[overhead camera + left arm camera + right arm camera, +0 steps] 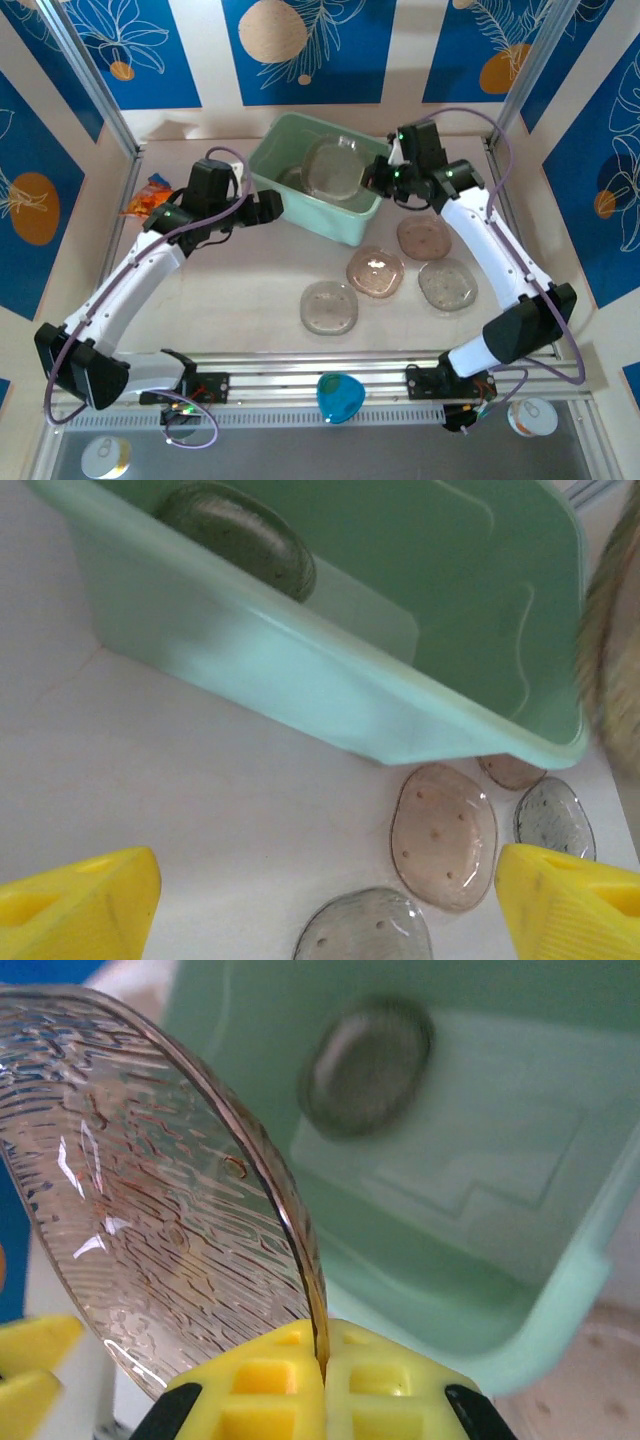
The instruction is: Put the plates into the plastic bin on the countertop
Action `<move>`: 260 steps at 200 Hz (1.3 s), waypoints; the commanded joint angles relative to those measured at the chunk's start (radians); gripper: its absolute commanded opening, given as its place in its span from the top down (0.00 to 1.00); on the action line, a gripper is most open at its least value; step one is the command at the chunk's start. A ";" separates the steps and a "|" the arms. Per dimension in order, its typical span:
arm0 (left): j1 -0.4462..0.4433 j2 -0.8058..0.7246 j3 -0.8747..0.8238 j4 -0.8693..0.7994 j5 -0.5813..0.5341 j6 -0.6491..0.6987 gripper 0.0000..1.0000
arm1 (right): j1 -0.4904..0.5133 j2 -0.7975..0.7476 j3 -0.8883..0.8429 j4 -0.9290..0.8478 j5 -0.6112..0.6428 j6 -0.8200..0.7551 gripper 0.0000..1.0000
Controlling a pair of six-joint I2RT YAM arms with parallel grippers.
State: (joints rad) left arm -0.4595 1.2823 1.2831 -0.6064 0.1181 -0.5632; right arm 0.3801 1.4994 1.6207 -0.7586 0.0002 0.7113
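My right gripper goes down into the bin [352, 222] next, toward the grey plate inside, to release the pinkish-brown plate there, because it still hangs above the opening.
The mint-green plastic bin [352, 222] stands at the back middle of the countertop [240, 290]. My right gripper [382, 180] is shut on the rim of a pinkish-brown plate [335, 165], held tilted over the bin's opening; its yellow pads [270, 1380] pinch the plate's edge [170, 1190]. A grey plate [368, 1065] lies inside the bin [520, 1210]. My left gripper [268, 207] hangs open just left of the bin's near wall [300, 680], with nothing between its fingers [80, 905]. On the counter lie a clear plate [330, 307], two pinkish plates [376, 271] [423, 237] and a grey plate [447, 285].
An orange snack packet [150, 195] lies at the back left by a metal frame post [95, 95]. A rail [300, 375] runs along the near edge, with a blue object [340, 397] on it. Bare counter lies left of the loose plates.
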 commanded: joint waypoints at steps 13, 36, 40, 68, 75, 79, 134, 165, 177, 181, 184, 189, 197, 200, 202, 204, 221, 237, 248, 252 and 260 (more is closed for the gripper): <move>0.032 0.066 0.046 0.003 0.011 0.037 0.13 | -0.033 0.160 0.207 -0.003 0.004 0.090 0.98; 0.047 0.107 0.075 -0.007 0.022 0.051 0.13 | -0.037 0.298 0.364 -0.048 -0.006 0.125 0.99; 0.048 0.113 0.081 -0.010 0.022 0.054 0.13 | -0.038 0.322 0.392 -0.059 -0.008 0.132 0.98; 0.067 0.130 0.097 -0.027 0.012 0.071 0.13 | -0.041 0.507 0.609 -0.170 -0.030 0.179 0.99; 0.074 0.130 0.097 -0.029 0.012 0.073 0.13 | -0.041 0.556 0.669 -0.209 -0.034 0.198 1.00; 0.078 0.131 0.098 -0.029 0.012 0.072 0.13 | -0.041 0.582 0.698 -0.226 -0.041 0.203 1.00; 0.128 0.133 0.095 -0.047 0.014 0.083 0.13 | -0.022 0.752 0.814 -0.221 -0.084 0.224 1.00; 0.131 0.127 0.077 -0.043 0.009 0.079 0.13 | -0.006 0.797 0.829 -0.232 -0.037 0.200 1.00; 0.132 0.127 0.070 -0.043 0.009 0.075 0.13 | -0.002 0.812 0.832 -0.231 -0.037 0.197 1.00; 0.131 0.129 0.068 -0.043 0.010 0.075 0.13 | -0.001 0.818 0.833 -0.233 -0.040 0.198 1.00; 0.133 0.129 0.067 -0.043 0.011 0.074 0.13 | 0.000 0.823 0.834 -0.232 -0.041 0.200 1.00; 0.132 0.129 0.065 -0.042 0.012 0.075 0.13 | 0.000 0.830 0.835 -0.231 -0.044 0.199 1.00; 0.133 0.130 0.063 -0.042 0.012 0.074 0.13 | 0.003 0.842 0.838 -0.232 -0.043 0.199 1.00; 0.133 0.130 0.062 -0.042 0.012 0.074 0.13 | 0.003 0.845 0.840 -0.233 -0.042 0.199 1.00; 0.132 0.130 0.062 -0.042 0.013 0.074 0.13 | 0.005 0.848 0.840 -0.233 -0.042 0.199 1.00; 0.132 0.130 0.062 -0.043 0.014 0.074 0.13 | 0.005 0.851 0.840 -0.232 -0.043 0.199 1.00; 0.133 0.130 0.059 -0.047 0.013 0.075 0.13 | 0.011 0.879 0.858 -0.247 -0.021 0.201 1.00; 0.133 0.130 0.054 -0.047 0.013 0.075 0.13 | 0.014 0.912 0.886 -0.267 -0.013 0.204 1.00; 0.133 0.129 0.050 -0.047 0.015 0.075 0.13 | 0.014 0.933 0.898 -0.274 -0.014 0.206 1.00; 0.132 0.129 0.049 -0.047 0.015 0.074 0.13 | 0.014 0.940 0.900 -0.276 -0.013 0.205 1.00; 0.132 0.128 0.046 -0.047 0.015 0.074 0.13 | 0.016 0.952 0.900 -0.277 -0.010 0.205 1.00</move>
State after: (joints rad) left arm -0.3374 1.4117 1.3468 -0.6342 0.1226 -0.5129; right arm 0.3908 2.4077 2.4844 -0.9924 -0.0227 0.9154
